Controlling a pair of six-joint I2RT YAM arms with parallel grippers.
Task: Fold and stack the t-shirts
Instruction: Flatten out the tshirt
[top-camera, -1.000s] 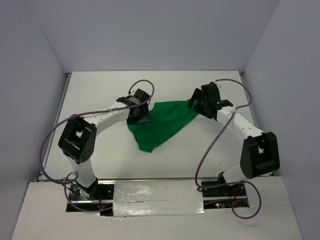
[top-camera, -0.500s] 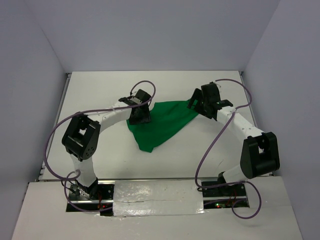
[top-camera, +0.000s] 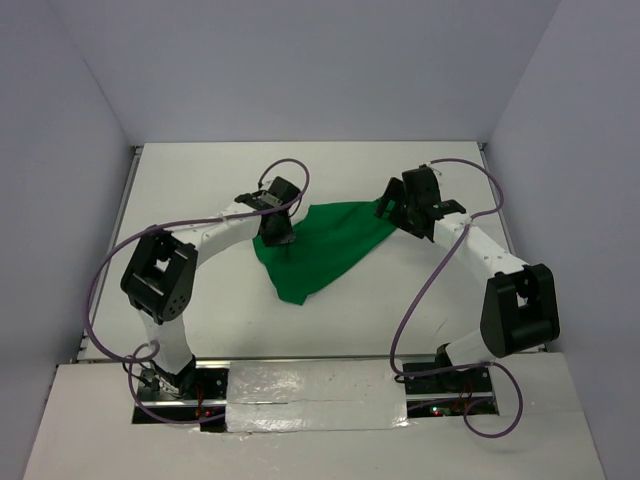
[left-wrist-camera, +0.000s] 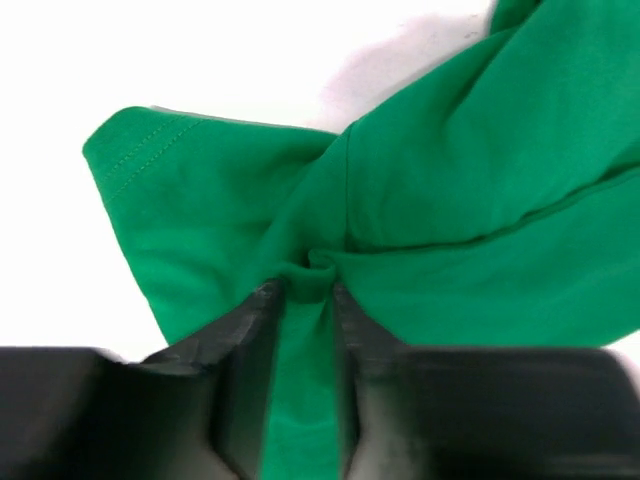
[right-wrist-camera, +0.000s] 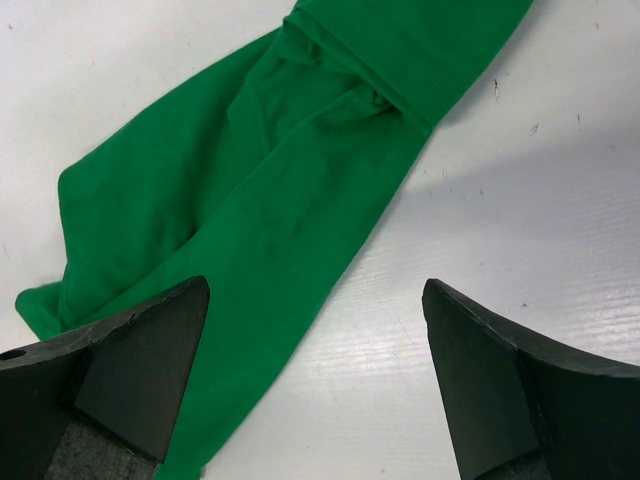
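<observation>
My right gripper lowers to the t-shirt's folded corner (right-wrist-camera: 424, 106) next, below it and rightward in its wrist view, as bare table leaves a finger room.
A bright green t-shirt (top-camera: 330, 245) lies crumpled on the white table (top-camera: 190, 180), stretched from upper right to lower left. My left gripper (top-camera: 275, 234) sits at the shirt's left edge. In the left wrist view its fingers (left-wrist-camera: 250, 330) pinch a bunched fold of the t-shirt (left-wrist-camera: 470, 200), with a hemmed sleeve spreading to the left. My right gripper (top-camera: 396, 212) hovers over the shirt's upper right corner. In the right wrist view the right gripper (right-wrist-camera: 316, 284) stands wide open, holding nothing, over the t-shirt (right-wrist-camera: 270, 170) edge and bare table.
Grey walls enclose the table on the left, back and right. A metal rail (top-camera: 122, 205) runs along the table's left edge. Purple cables (top-camera: 110, 270) loop off both arms. The arm bases (top-camera: 300, 385) sit at the near edge.
The left gripper's fingers have closed from wide apart onto a fold at the shirt's left edge. The right arm has not moved.
</observation>
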